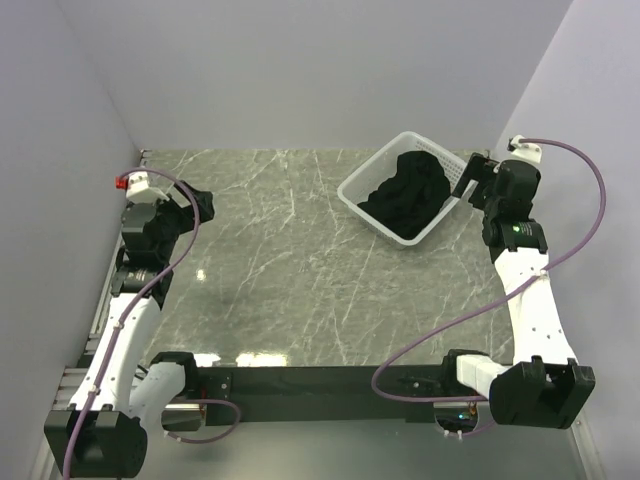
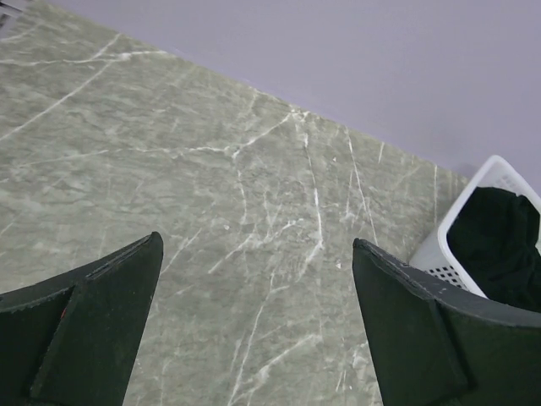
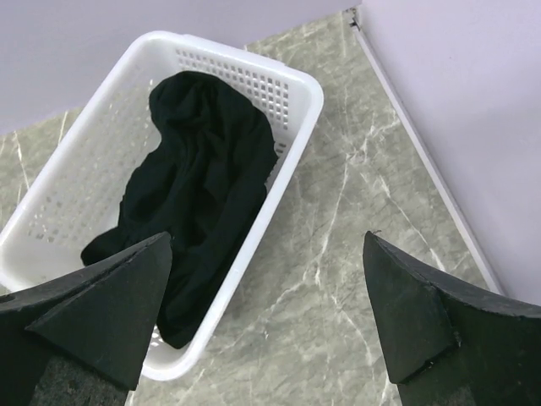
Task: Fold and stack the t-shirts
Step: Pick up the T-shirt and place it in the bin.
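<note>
My right gripper moves over the basket's rim and down onto the bunched far part of the heap [image 1: 419,172] [image 3: 204,117] next.
One black t-shirt [image 1: 408,190] lies crumpled in a heap inside the white mesh basket [image 1: 365,179] at the back right of the table; no print shows. The same t-shirt lies in the basket [image 3: 292,173] in the right wrist view, and a part of it [image 2: 499,245] shows at the right edge of the left wrist view. My right gripper [image 3: 266,245] hangs open just right of the basket, over its right rim, holding nothing. My left gripper [image 2: 258,245] is open over bare marble at the far left.
The table is grey-green marble [image 1: 280,260] with white veins, closed in by lilac walls at the back and both sides. A red-tipped fitting [image 1: 122,182] sits on the left arm's wrist. A purple cable [image 1: 590,200] loops off the right arm.
</note>
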Robot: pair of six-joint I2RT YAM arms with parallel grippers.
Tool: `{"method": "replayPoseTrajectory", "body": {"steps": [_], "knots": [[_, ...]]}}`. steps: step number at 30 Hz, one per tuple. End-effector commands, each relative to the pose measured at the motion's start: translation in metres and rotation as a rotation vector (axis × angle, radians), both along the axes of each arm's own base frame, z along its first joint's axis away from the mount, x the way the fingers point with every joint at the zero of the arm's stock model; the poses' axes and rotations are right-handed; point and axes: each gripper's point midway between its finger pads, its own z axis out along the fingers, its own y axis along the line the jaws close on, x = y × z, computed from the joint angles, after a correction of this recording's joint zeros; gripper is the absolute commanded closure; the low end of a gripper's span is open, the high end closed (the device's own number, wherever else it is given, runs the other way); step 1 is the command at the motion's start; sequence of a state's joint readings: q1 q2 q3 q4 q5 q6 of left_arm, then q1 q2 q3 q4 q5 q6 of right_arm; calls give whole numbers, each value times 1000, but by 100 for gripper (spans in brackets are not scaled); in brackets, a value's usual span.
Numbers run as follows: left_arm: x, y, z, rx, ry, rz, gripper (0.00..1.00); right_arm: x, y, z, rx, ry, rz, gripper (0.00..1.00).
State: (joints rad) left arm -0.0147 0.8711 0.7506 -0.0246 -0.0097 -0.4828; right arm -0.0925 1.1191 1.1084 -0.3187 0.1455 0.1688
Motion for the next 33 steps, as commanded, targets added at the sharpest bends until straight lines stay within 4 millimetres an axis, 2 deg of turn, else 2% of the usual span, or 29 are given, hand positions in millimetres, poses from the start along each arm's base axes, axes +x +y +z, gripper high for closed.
{"method": "replayPoseTrajectory", "body": {"steps": [1,3,4,5,6,7,8,9,11,12,13,14,15,16,17,18,19,21,22,23,26,27,28,30,31,33], "knots": [[5,-10,24,6,-75,-62,1,6,6,29,-1,-71,40,0],[6,-11,24,2,-76,-66,1,9,16,33,-63,-75,139,0],[7,-12,24,0,-75,-72,1,10,29,33,-91,-73,229,0],[8,-13,25,-1,-76,-78,1,12,50,30,-186,-64,416,0],[8,-14,26,0,-78,-83,1,9,65,23,-217,-39,514,0],[9,-15,25,0,-75,-88,1,9,71,26,-247,-32,558,0],[9,-16,24,-1,-73,-97,1,14,72,19,-266,1,568,0],[9,-17,24,-3,-72,-100,1,16,72,24,-260,15,573,0],[10,-20,22,-14,-65,-114,1,32,69,10,-202,73,547,0],[10,-22,22,-20,-65,-124,1,38,70,18,-188,78,551,0],[10,-24,21,-26,-63,-134,1,50,69,0,-150,132,550,0],[9,-26,20,-30,-59,-144,0,57,70,-2,-104,144,541,0],[9,-27,18,-34,-56,-150,1,64,73,6,-82,135,548,0],[8,-28,15,-43,-48,-155,1,75,73,-8,-53,169,544,0],[8,-30,14,-46,-44,-163,1,82,74,-10,-14,171,528,0],[7,-30,12,-49,-41,-164,0,90,77,-2,2,149,539,0],[6,-31,10,-53,-35,-166,1,100,79,-16,31,180,539,0],[6,-32,7,-55,-30,-170,1,112,83,-20,99,204,519,0],[6,-31,6,-57,-25,-167,1,122,84,-44,134,261,515,0],[6,-31,5,-59,-22,-167,1,127,85,-52,153,283,505,0],[6,-31,4,-65,-15,-163,1,142,83,-80,133,322,484,1],[6,-31,4,-66,-15,-162,1,148,81,-83,123,323,467,1],[6,-31,3,-72,-13,-160,0,155,79,-100,127,352,450,2],[6,-32,2,-79,-11,-164,1,168,69,-108,106,362,395,4],[6,-32,3,-82,-7,-165,1,174,67,-126,109,394,387,5],[7,-33,2,-85,-3,-170,1,183,66,-132,96,390,383,12]]}}
